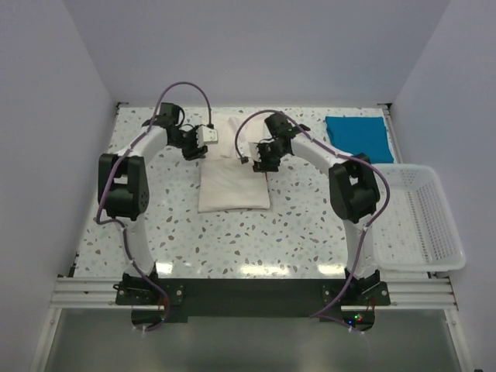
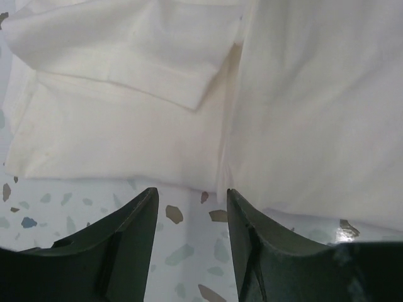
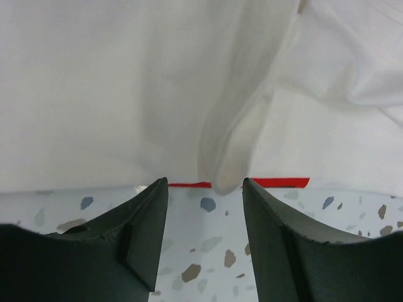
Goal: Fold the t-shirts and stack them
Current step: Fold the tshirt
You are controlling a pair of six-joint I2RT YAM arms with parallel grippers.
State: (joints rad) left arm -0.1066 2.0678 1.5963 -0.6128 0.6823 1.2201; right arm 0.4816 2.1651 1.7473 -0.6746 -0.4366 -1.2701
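Next, my right gripper moves back along the cream shirt's edge and down onto its near corner on the basket side. That end still lies spread flat.
The cream-white t-shirt point(image 1: 232, 182) lies partly folded at the table's middle, print side down; only a thin red strip point(image 3: 277, 182) shows at its edge in the right wrist view. The teal-blue t-shirt point(image 1: 358, 138) lies folded at the back right. My left gripper point(image 1: 203, 139) is open and empty at the cream shirt's left edge point(image 2: 126, 126), with bare table between its jaws. My right gripper point(image 1: 262, 159) is open at the shirt's right edge, a raised fold of cloth point(image 3: 236, 151) just ahead of its jaws.
A white lattice basket point(image 1: 418, 221) stands at the right edge of the speckled table point(image 1: 232, 240). White walls close in the back and both sides.
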